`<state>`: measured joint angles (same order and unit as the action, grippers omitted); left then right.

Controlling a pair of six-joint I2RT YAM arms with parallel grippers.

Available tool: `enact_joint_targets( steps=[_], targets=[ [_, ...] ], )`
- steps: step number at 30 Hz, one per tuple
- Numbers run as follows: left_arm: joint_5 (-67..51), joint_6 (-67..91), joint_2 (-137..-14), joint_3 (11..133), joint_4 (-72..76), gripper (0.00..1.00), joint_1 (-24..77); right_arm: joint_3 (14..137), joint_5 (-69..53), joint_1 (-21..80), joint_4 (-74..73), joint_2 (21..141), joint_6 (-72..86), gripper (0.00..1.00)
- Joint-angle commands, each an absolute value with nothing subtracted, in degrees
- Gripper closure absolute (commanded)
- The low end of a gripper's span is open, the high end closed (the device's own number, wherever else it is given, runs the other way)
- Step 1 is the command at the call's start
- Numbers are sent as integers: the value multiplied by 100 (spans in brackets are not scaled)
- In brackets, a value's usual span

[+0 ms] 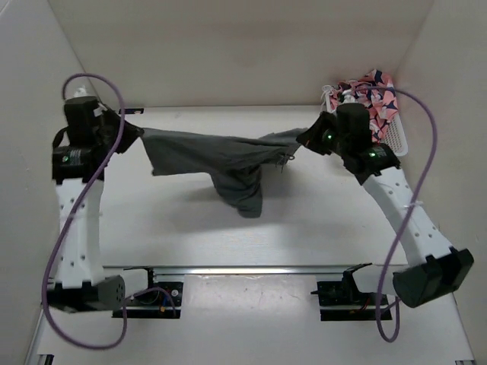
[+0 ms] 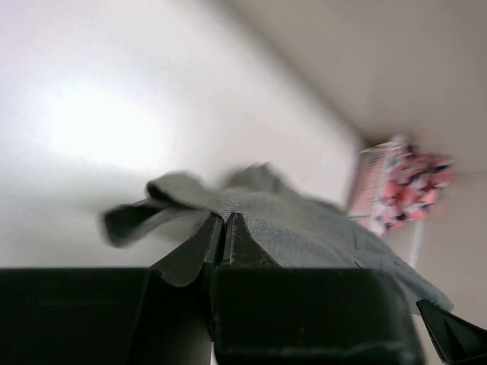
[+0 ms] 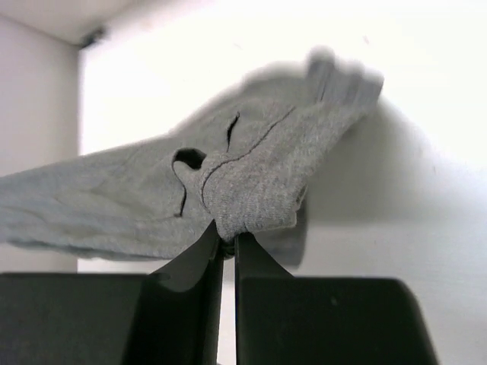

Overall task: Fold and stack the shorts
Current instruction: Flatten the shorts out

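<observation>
My left gripper lifts next, then lowers toward the table below it and releases the shorts' corner, since the shorts' middle sags.
The grey shorts (image 1: 221,160) hang stretched in the air between my two grippers, with a bunched fold sagging down in the middle toward the table. My left gripper (image 1: 125,131) is shut on the left end of the shorts (image 2: 304,224); its fingers (image 2: 247,247) pinch the cloth edge. My right gripper (image 1: 306,137) is shut on the right end of the shorts (image 3: 251,190); its fingers (image 3: 251,258) clamp a rolled fold of cloth.
A white basket (image 1: 397,137) with pink patterned clothes (image 1: 373,95) stands at the back right, close behind my right arm; it also shows in the left wrist view (image 2: 396,190). White walls enclose the table (image 1: 190,228) on three sides.
</observation>
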<state>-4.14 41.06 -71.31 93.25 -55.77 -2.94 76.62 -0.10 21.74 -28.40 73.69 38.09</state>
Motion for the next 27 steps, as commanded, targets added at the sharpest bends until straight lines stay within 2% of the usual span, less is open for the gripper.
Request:
enact_joint_targets(
  steps=[1,7,10,11,15,19,21,26,27],
  targets=[
    [-439,4025,-6382,9957,-5827,90,-439,8638,-96,2311,-3635,6856,2858,100],
    [-238,4209,-5424,10747,-5836,90,-439,9904,-571,2443,-4367,6057,1996,100],
    [43,4158,-5361,11344,-6151,90,-439,10510,-711,2443,-4920,5740,1811,100],
    [114,4096,-5361,11790,-6405,90,-439,10625,-712,2443,-5174,5617,1811,100],
    [237,4043,-5423,12340,-6705,90,-439,10854,-887,2443,-5711,5493,1811,100],
    [237,3991,-5423,12051,-6567,90,-439,10259,-888,2443,-5547,5107,1977,100],
    [185,3990,-5476,11526,-6391,90,-439,10073,-591,2443,-5493,5054,2030,100],
    [-156,3885,-6037,10215,-5504,90,-439,9293,-55,2443,-5178,5852,1742,100],
    [-158,3885,-6491,9961,-5267,90,-439,9151,86,2443,-4907,6036,1740,100]
  ],
)
